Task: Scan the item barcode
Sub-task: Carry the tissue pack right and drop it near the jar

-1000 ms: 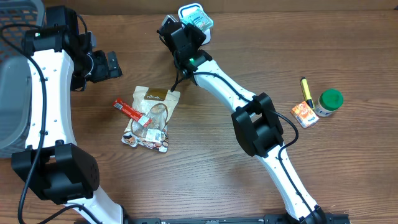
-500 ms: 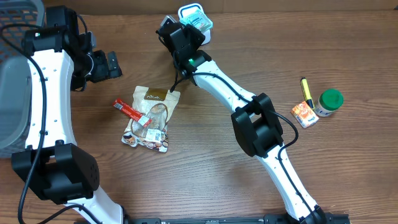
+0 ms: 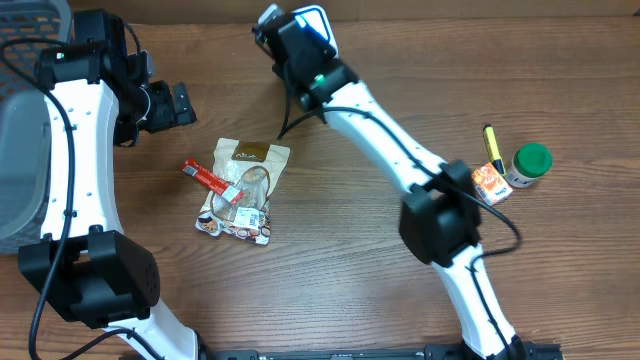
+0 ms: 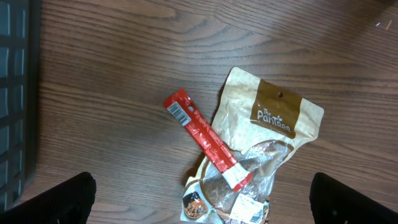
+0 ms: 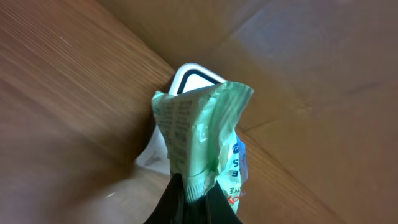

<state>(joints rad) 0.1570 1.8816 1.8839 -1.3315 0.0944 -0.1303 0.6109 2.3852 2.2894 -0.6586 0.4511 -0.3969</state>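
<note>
The packet goes back and down, to the right in the overhead view, with my right gripper next. The packet gets released there, since the wood [image 3: 449, 144] beside the orange box lies bare.
My right gripper [image 5: 194, 196] is shut on the crimped end of a pale green and white snack packet [image 5: 199, 130], which stands up from the fingers. Just behind the packet shows a white-rimmed device with a dark face [image 5: 189, 78], at the table's far edge. From overhead, the right gripper [image 3: 300, 38] is at the far edge with the device's white and blue edge [image 3: 310, 14] past it. The left gripper [image 3: 180, 103] is open and empty, hovering over a red stick pack [image 4: 205, 140] that lies across a brown pouch [image 4: 273, 124].
A grey basket [image 3: 20, 150] stands at the left edge. At the right lie an orange box [image 3: 490, 185], a yellow marker [image 3: 492, 145] and a green-lidded jar [image 3: 530, 163]. Bare wood lies between the pouch [image 3: 245, 190] and those things.
The right arm has lifted the packet up off the white-rimmed device, and its forearm has swung right. The left arm has not moved.
</note>
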